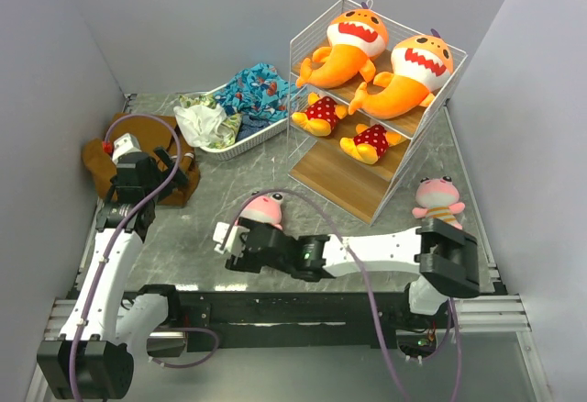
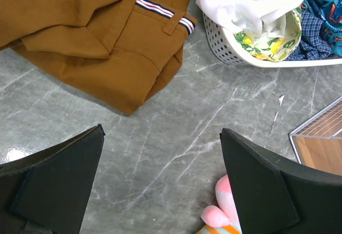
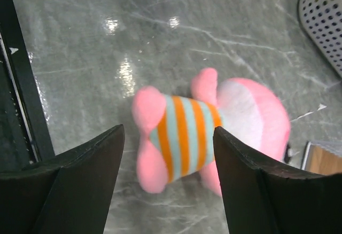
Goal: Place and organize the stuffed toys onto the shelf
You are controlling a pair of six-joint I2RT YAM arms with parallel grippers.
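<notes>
The robot will shift its right gripper slightly to the right in the top view and then lower it to the pink striped plush, onto its leg end.
The white wire shelf (image 1: 440, 99) stands at the back right. Two orange shark plushes (image 1: 353, 49) (image 1: 410, 76) lie on its top tier, and two yellow-headed dolls in red dotted dresses (image 1: 318, 113) (image 1: 371, 140) on the middle tier. One pink striped plush (image 1: 266, 207) lies on the table; my right gripper (image 1: 231, 237) is open just in front of it, and in the right wrist view (image 3: 168, 132) the plush (image 3: 203, 132) lies ahead between the jaws, untouched. A second pink plush (image 1: 438, 198) sits by the shelf's right foot. My left gripper (image 1: 170, 165) (image 2: 162, 131) is open and empty.
A brown cloth (image 1: 101, 159) (image 2: 107, 41) lies at the far left, under my left gripper. A white oval basket (image 1: 240, 140) (image 2: 230, 49) of patterned clothes stands left of the shelf. The shelf's bottom plank (image 1: 344, 177) is bare. Grey walls close in both sides.
</notes>
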